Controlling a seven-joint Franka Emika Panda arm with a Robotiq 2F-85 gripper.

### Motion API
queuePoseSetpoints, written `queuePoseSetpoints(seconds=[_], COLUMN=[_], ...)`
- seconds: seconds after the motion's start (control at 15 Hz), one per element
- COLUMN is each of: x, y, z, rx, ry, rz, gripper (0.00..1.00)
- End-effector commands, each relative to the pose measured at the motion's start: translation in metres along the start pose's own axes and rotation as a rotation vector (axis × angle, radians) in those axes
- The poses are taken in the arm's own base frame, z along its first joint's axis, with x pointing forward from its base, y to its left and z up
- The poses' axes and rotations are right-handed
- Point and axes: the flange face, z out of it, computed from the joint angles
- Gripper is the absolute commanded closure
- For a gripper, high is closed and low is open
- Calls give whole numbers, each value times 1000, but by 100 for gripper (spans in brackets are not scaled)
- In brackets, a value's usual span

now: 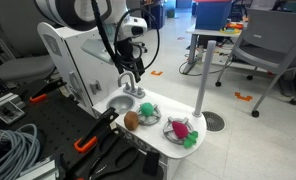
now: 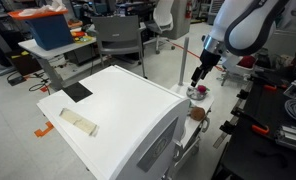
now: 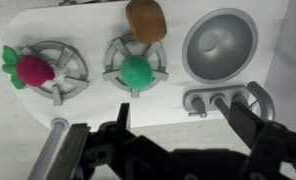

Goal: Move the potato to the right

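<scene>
The potato (image 1: 131,120) (image 3: 145,17) is below my gripper and toward the top of the wrist view, so my gripper next needs to go down onto it, away from the faucet taps.
The potato (image 3: 145,17) is a small reddish-brown oval lying on the white toy stove top, at the edge between the sink and the middle burner. It also shows in both exterior views (image 1: 132,120) (image 2: 198,113). My gripper (image 3: 183,130) is open and empty. It hangs above the toy kitchen near the faucet (image 1: 128,84), apart from the potato, and shows in both exterior views (image 2: 197,78).
A green ball toy (image 3: 137,69) (image 1: 148,113) sits on the middle burner. A pink-and-green toy (image 3: 28,68) (image 1: 180,130) sits on the other burner. A round grey sink (image 3: 220,45) and faucet taps (image 3: 223,98) lie beside the potato. A white pole (image 1: 202,75) stands close by.
</scene>
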Motion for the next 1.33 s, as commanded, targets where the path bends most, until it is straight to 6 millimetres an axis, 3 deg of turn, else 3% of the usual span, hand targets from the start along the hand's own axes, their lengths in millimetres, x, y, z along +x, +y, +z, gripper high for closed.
queuePoseSetpoints(seconds=[0.0,0.2,0.53,1.2,1.27], x=[1,-9,-21,-18,-16], y=[-16,-20,-3,10,11], z=[42,75,123,191,195], rx=[65,72,18,-82,-90], ry=[-26,-85,-192,-335,-340], rz=[-63,-103,-82,-91,-87], gripper=[0,0,0,0,21])
